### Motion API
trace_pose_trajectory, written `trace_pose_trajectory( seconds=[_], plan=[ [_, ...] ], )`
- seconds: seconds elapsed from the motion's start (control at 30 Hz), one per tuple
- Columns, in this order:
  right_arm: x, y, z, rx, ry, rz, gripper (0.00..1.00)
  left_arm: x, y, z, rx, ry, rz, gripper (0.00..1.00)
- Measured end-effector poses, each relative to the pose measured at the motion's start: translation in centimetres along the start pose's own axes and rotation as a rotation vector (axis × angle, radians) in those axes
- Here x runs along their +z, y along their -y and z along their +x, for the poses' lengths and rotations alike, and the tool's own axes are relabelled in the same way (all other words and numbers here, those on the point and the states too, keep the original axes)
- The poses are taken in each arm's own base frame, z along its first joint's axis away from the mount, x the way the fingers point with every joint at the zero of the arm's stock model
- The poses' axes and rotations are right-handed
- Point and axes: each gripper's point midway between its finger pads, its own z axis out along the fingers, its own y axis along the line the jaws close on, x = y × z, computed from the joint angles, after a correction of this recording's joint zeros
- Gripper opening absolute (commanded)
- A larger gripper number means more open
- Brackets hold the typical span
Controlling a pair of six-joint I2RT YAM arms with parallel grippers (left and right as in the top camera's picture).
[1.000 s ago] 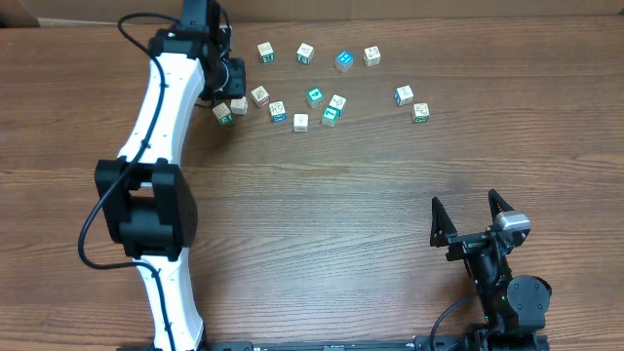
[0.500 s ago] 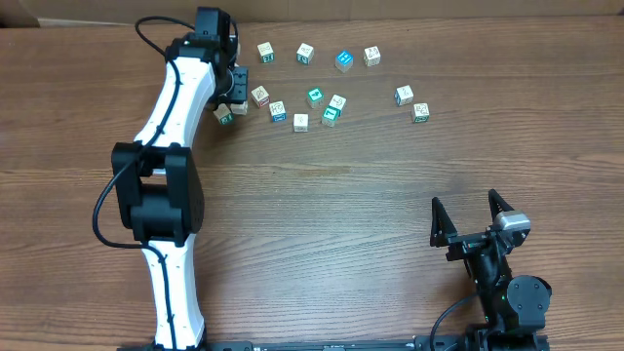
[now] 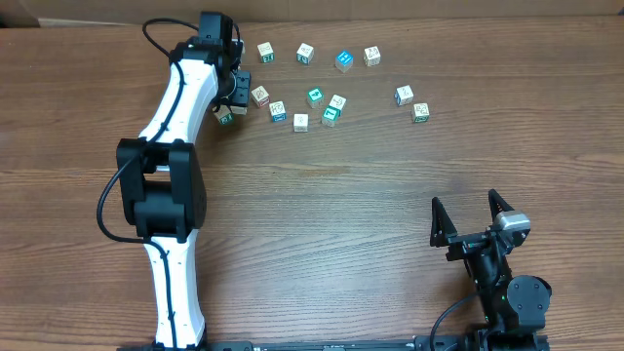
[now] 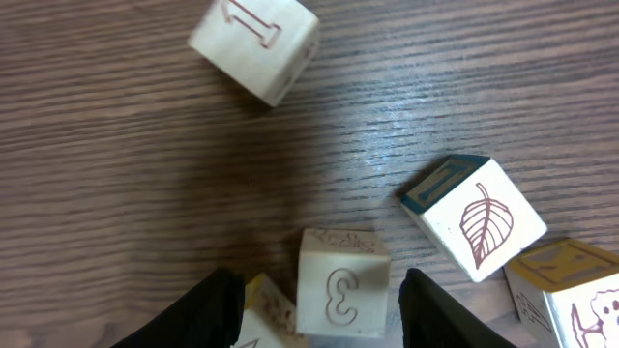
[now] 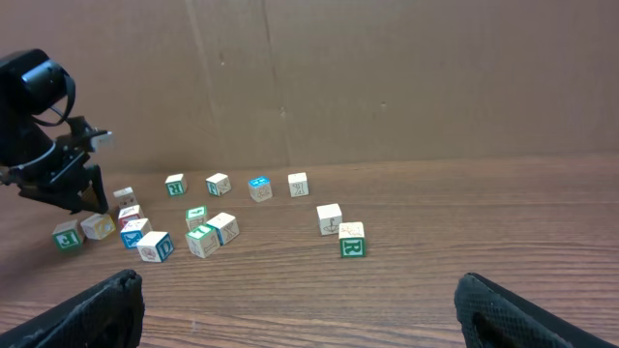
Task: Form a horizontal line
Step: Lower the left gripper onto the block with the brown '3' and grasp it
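My left gripper comes down to the small tan cube (image 3: 239, 109) (image 4: 343, 282) beside the leaf cube next, then closes on the tan cube's sides.
Several small white-sided picture cubes lie scattered at the far side of the table (image 3: 322, 195). No straight touching row of cubes shows. My left gripper (image 3: 237, 94) is open over the leftmost cubes. In the left wrist view its fingers (image 4: 322, 290) straddle a tan cube marked "3" (image 4: 340, 302), with a gap on each side. A second cube (image 4: 269, 307) lies against the left finger. A leaf cube (image 4: 474, 217) and a "1" cube (image 4: 256, 43) lie apart from it. My right gripper (image 3: 471, 230) is open and empty near the front right.
A green-faced cube (image 3: 225, 116) lies just left of the left gripper. Other loose cubes spread right as far as one with a green "R" (image 3: 420, 113), also in the right wrist view (image 5: 351, 242). A cardboard wall (image 5: 387, 77) stands behind the table.
The left arm has shifted slightly right and settled over the leftmost cubes. The cubes have barely moved. The right arm has not moved.
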Motion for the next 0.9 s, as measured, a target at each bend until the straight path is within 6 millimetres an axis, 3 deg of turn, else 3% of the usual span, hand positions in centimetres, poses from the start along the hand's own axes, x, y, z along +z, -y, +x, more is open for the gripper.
trace_pose_trajectory(
  seconds=[0.37, 0.63, 0.8, 0.9],
  plan=[
    [0.0, 0.0, 0.0, 0.000, 0.000, 0.000, 1.00, 2.4, 0.7, 1.2, 0.052, -0.042, 0.032, 0.51],
    [0.0, 0.0, 0.0, 0.000, 0.000, 0.000, 1.00, 2.7, 0.8, 1.1, 0.059, -0.040, 0.032, 0.46],
    [0.0, 0.0, 0.0, 0.000, 0.000, 0.000, 1.00, 2.8, 0.8, 0.8, 0.060, -0.026, 0.032, 0.39],
    [0.0, 0.0, 0.0, 0.000, 0.000, 0.000, 1.00, 2.8, 0.8, 0.7, 0.062, -0.022, 0.032, 0.30]
  ],
)
